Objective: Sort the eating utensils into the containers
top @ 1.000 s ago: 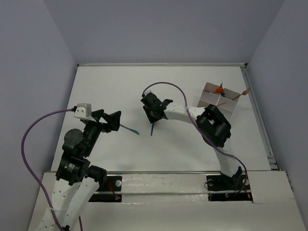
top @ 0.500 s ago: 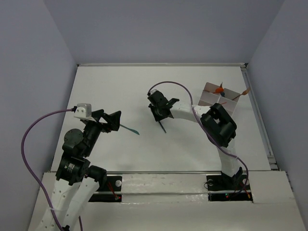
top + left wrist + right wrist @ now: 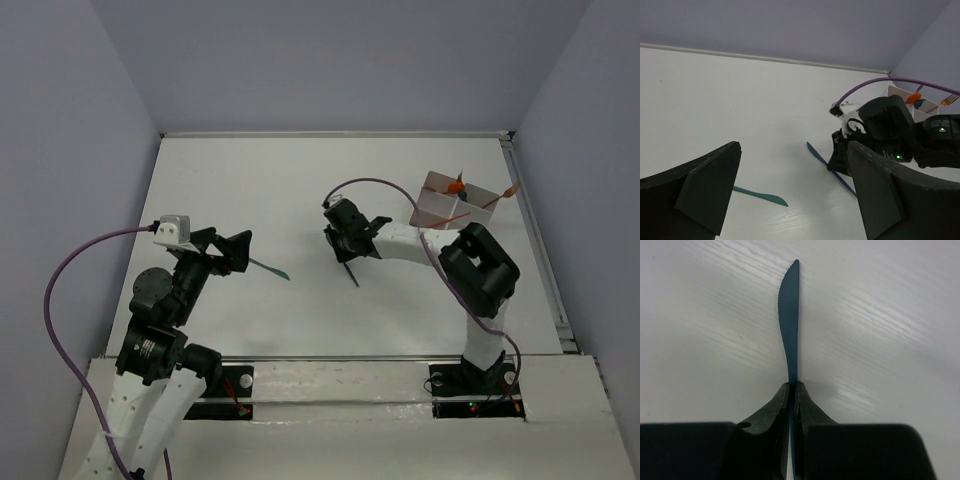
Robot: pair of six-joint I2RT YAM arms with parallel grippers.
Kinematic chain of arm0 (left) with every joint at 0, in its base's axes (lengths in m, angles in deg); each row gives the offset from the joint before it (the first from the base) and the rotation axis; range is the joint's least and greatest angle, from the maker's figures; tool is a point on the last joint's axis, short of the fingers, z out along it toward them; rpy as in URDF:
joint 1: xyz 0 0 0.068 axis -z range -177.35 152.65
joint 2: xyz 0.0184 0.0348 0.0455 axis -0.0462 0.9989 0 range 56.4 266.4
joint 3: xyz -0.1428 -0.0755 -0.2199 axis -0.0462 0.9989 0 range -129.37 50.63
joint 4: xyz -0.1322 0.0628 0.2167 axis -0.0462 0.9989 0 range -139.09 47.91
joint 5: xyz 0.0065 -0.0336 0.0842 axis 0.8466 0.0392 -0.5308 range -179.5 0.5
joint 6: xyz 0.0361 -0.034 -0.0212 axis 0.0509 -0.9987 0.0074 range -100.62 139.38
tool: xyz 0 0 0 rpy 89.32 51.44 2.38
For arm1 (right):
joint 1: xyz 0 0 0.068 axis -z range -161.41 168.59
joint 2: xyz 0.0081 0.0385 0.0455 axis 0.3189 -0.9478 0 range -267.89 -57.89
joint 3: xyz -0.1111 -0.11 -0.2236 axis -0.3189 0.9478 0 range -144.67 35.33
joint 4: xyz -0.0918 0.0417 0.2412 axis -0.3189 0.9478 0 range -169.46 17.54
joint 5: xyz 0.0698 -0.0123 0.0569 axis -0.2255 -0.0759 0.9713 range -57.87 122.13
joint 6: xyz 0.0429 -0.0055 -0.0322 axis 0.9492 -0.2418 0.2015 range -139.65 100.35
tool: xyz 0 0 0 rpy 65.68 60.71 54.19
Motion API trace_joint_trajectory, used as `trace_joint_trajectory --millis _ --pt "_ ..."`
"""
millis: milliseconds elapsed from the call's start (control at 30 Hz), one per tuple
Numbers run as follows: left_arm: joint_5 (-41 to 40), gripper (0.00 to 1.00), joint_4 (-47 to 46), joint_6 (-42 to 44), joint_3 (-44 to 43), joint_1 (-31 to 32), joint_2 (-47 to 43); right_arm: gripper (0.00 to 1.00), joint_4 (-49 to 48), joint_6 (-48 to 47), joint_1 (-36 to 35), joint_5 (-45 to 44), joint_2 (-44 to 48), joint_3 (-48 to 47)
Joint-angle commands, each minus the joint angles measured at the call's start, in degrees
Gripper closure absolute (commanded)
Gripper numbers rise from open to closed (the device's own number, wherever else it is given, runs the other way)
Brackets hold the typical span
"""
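Note:
The white divided box [image 3: 445, 208] holds utensils, so I will raise my right gripper, carry the dark teal knife to the right in the top view over the box's sections and release it.
My right gripper [image 3: 349, 254] [image 3: 793, 385] is shut on a dark teal plastic knife [image 3: 789, 315], whose serrated blade points away over the table; its handle end shows below the gripper in the top view [image 3: 353, 278] and in the left wrist view [image 3: 820, 158]. A second teal knife [image 3: 270, 268] [image 3: 760, 196] lies on the table just right of my left gripper [image 3: 240, 250], which is open and empty. The white divided box [image 3: 445, 208] stands at the back right with orange utensils [image 3: 456, 186] in it; it also shows in the left wrist view [image 3: 896, 93].
An orange fork [image 3: 497, 198] leans out of the box's right side. Purple cables [image 3: 365, 185] arch over the right arm and loop at the left [image 3: 60, 290]. A metal rail [image 3: 540, 250] runs along the table's right edge.
My right gripper has moved to the right and slightly nearer, toward the box, carrying the dark teal knife. The left arm and the other knife have not moved.

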Motion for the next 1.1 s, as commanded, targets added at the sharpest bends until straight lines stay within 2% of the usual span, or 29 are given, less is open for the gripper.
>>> trace_joint_trajectory --millis 0,33,133,300,433,467,567,733,833,967,1067 --pt "0.04 0.01 -2.89 0.17 -2.12 0.31 -0.67 0.93 -7.71 3.99 1.65 -1.72 12.5 8.91" --pt "0.04 0.01 -2.89 0.08 -2.12 0.31 -0.84 0.93 -12.61 4.79 2.6 -2.58 18.88 13.37" --pt "0.04 0.01 -2.72 0.17 -2.12 0.31 -1.02 0.93 -18.88 6.46 4.97 -7.92 30.93 19.37" --pt "0.21 0.01 -2.81 0.17 -2.21 0.84 -1.55 0.93 -20.48 6.29 11.04 -15.68 45.01 27.55" --pt "0.3 0.01 -2.72 0.17 -2.21 1.36 -1.99 0.93 -23.11 4.45 16.58 -22.79 53.81 30.63" --pt "0.21 0.01 -2.72 0.17 -2.21 1.37 -1.99 0.93 -25.21 3.49 18.15 -27.77 54.8 31.16" --pt "0.13 0.01 -2.63 0.17 -2.21 1.89 -2.08 0.93 -29.86 0.76 20.53 -34.99 56.74 32.39" --pt "0.04 0.01 -2.54 0.26 -2.21 2.42 -1.99 0.93 -38.66 -5.21 24.05 -41.16 57.18 34.33" --pt "0.04 0.01 -2.63 0.26 -2.29 2.95 -2.16 0.93 -49.44 -11.1 26.42 -45.82 54.38 35.82" --pt "-0.05 0.01 -2.46 0.34 -2.29 3.48 -2.17 0.93 -58.26 -16.81 30.9 -48.03 51.21 37.05" --pt "-0.14 0.01 -2.54 0.43 -2.29 4.0 -1.99 0.93 -61.08 -17.0 33.1 -47.16 48.49 37.14"
